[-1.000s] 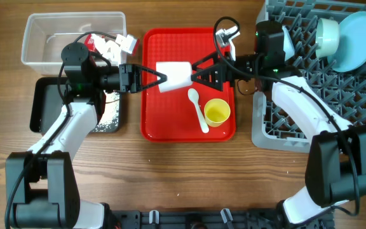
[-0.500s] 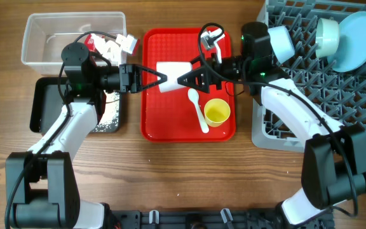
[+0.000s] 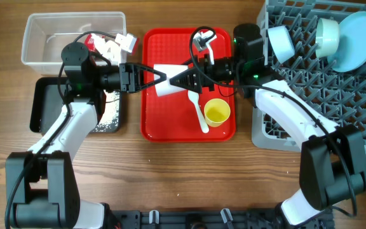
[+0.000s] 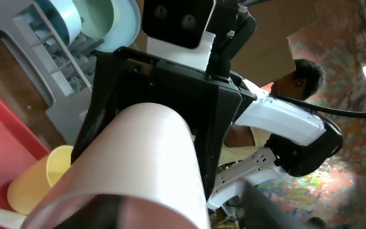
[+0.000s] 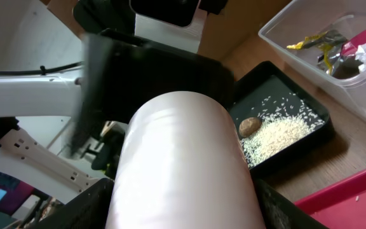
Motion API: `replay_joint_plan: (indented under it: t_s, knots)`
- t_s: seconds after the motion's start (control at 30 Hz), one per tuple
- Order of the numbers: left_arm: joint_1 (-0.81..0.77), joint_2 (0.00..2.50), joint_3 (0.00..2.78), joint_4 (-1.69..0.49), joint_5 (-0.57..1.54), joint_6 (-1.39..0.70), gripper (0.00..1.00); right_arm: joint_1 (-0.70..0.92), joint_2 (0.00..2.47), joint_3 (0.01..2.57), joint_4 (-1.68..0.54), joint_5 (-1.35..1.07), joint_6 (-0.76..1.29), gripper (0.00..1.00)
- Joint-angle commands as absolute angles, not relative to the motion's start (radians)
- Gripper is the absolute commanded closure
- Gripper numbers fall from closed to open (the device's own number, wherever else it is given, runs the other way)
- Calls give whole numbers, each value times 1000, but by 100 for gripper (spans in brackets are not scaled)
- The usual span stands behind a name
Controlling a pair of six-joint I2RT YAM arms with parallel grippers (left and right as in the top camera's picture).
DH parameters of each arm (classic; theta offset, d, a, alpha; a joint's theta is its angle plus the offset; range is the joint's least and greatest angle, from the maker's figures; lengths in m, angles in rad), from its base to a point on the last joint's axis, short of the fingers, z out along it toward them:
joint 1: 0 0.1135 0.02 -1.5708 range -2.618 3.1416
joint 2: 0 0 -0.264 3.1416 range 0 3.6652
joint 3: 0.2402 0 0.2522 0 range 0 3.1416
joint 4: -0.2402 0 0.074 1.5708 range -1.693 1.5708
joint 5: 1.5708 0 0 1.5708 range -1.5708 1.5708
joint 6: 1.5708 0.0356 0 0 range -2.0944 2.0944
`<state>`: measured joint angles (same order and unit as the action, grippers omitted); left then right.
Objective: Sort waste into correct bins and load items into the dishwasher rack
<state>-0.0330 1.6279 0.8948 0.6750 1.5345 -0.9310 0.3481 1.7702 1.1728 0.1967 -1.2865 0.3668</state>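
The right gripper moves to the right in the overhead view next and lowers to release the cup in the rack's near end point(image 3: 286, 126), since dishes occupy the rack's far end.
A white cup point(image 3: 167, 71) hangs on its side over the red tray point(image 3: 154, 124), between my two grippers. My right gripper point(image 3: 178, 80) comes in from the right and is shut on the white cup point(image 5: 183, 159), one finger pressed against each side. My left gripper point(image 3: 159, 77) is at the cup's mouth end and stands open. In the left wrist view, one dark finger lies just inside the rim of the cup point(image 4: 151, 159), and the other finger point(image 4: 265, 203) stands well clear of its wall. A yellow cup point(image 3: 216, 112) and a white spoon point(image 3: 199, 111) lie on the tray.
The grey dish rack point(image 3: 310, 95) at the right holds a blue plate point(image 3: 361, 38), a pale bowl point(image 3: 328, 35) and a white cup point(image 3: 281, 41). At the back left a clear bin point(image 3: 43, 38) holds wrappers point(image 3: 116, 44). A black bin point(image 3: 43, 102) holds rice point(image 3: 110, 114).
My right gripper has moved left onto the white cup and closed around it. My left gripper's jaws have opened off the cup's rim.
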Motion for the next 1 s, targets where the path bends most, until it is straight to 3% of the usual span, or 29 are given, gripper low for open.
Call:
replay_joint_plan:
  t_s: [0.0,0.4,0.63,0.87,0.97]
  knots:
    - [-26,1633,902,678,1525,-928,0,342,1784,1179,214,-1317,370,60]
    - [208,1633,902,678,1479,-919,0,62,1782,1180,228,-1292,421,66]
    - [215,1633,902,652,1316,-920,0,-68,1782,1180,218,-1030,393,67]
    - [215,1633,902,532,1150,-919,0,-105,1717,1266,-155,-632,107,67]
    - [214,1633,902,480,1103,-912,0,-105,1601,1291,-260,-554,77,66]
